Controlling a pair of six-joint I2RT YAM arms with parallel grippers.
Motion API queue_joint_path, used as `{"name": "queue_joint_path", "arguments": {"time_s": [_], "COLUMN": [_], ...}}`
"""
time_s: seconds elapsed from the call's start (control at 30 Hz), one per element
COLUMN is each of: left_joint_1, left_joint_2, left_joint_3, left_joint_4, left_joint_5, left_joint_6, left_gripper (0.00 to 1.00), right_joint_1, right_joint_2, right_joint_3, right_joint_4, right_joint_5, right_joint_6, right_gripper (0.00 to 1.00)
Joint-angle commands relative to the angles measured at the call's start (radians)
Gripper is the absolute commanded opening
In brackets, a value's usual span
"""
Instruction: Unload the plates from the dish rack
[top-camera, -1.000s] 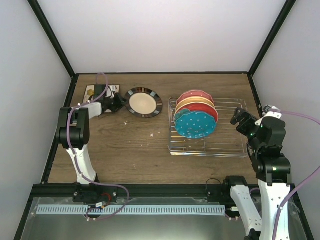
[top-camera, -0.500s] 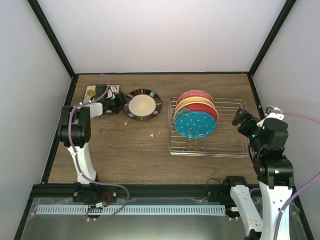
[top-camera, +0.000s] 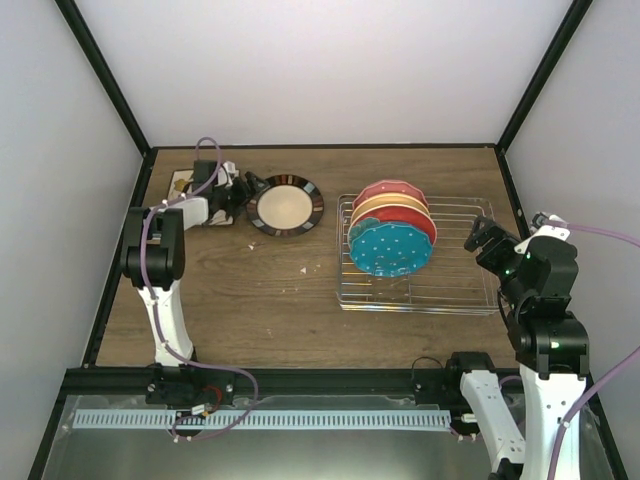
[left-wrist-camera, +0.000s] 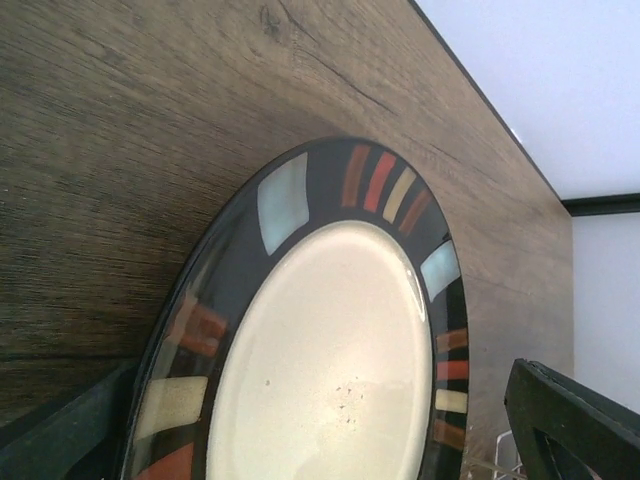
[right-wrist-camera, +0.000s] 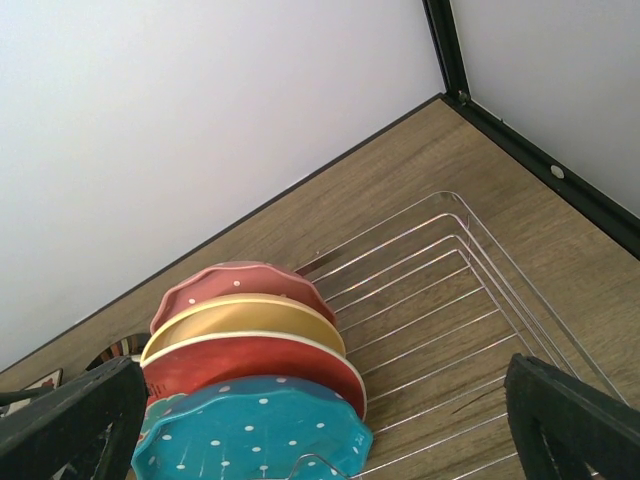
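Next I should swing my left gripper past the cream plate onto the teal polka-dot plate's nearer edge (top-camera: 355, 247), since it stands to the gripper's right in the top view.
The cream plate with a dark striped rim (top-camera: 285, 205) (left-wrist-camera: 340, 340) lies flat on the table at the back left. My left gripper (top-camera: 247, 190) (left-wrist-camera: 310, 400) stands open at its left edge, one finger on each side of the near rim. The silver dish rack (top-camera: 460, 290) (right-wrist-camera: 470, 300) holds the upright teal polka-dot (top-camera: 390, 250) (right-wrist-camera: 250, 430), red (top-camera: 418, 222) (right-wrist-camera: 250, 365), orange-yellow (top-camera: 395, 205) (right-wrist-camera: 240, 315) and pink-red scalloped (top-camera: 390, 189) (right-wrist-camera: 230, 280) plates. To the right of the rack, my right gripper (top-camera: 478, 235) (right-wrist-camera: 320, 420) hovers open with nothing in it.
A square cream floral plate (top-camera: 180, 183) lies in the back left corner, partly hidden by my left arm. A black frame rail (top-camera: 515, 200) edges the table on the right, close behind the rack. The rack's right half holds no plates.
My left gripper has opened and let go of the striped plate. The right gripper has shifted slightly to the right.
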Motion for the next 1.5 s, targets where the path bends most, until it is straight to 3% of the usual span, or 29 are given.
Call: {"name": "queue_joint_path", "arguments": {"time_s": [0.0, 0.5, 0.6, 0.77, 0.9, 1.13, 1.47], "left_joint_1": [-0.006, -0.016, -0.034, -0.193, -0.393, -0.626, -0.759], "left_joint_2": [0.013, 0.052, -0.008, -0.187, -0.289, -0.363, -0.286], "left_joint_3": [0.05, 0.286, 0.329, 0.342, 0.335, 0.23, 0.244], "left_joint_4": [-0.02, -0.189, -0.173, -0.097, -0.208, -0.32, -0.34], "left_joint_5": [-0.037, -0.322, -0.276, -0.054, 0.103, 0.009, -0.104], "left_joint_6": [0.046, 0.32, 0.363, 0.602, 0.872, 1.135, 1.322], "left_gripper": [1.0, 1.0, 1.0, 0.96, 0.87, 0.6, 0.54], "right_joint_1": [0.007, 0.007, 0.007, 0.007, 0.007, 0.007, 0.007], "right_joint_2": [-0.008, -0.005, -0.007, -0.001, 0.015, 0.011, 0.006], "right_joint_3": [0.051, 0.035, 0.037, 0.02, 0.009, 0.016, 0.024], "right_joint_4": [-0.012, 0.005, -0.003, 0.015, 0.046, 0.035, 0.011], "right_joint_5": [0.012, -0.008, -0.004, -0.01, -0.026, -0.013, -0.002], "right_joint_6": [-0.002, 0.019, 0.02, 0.013, 0.008, -0.009, -0.034], "right_gripper": [1.0, 1.0, 1.0, 1.0, 1.0, 1.0, 1.0]}}
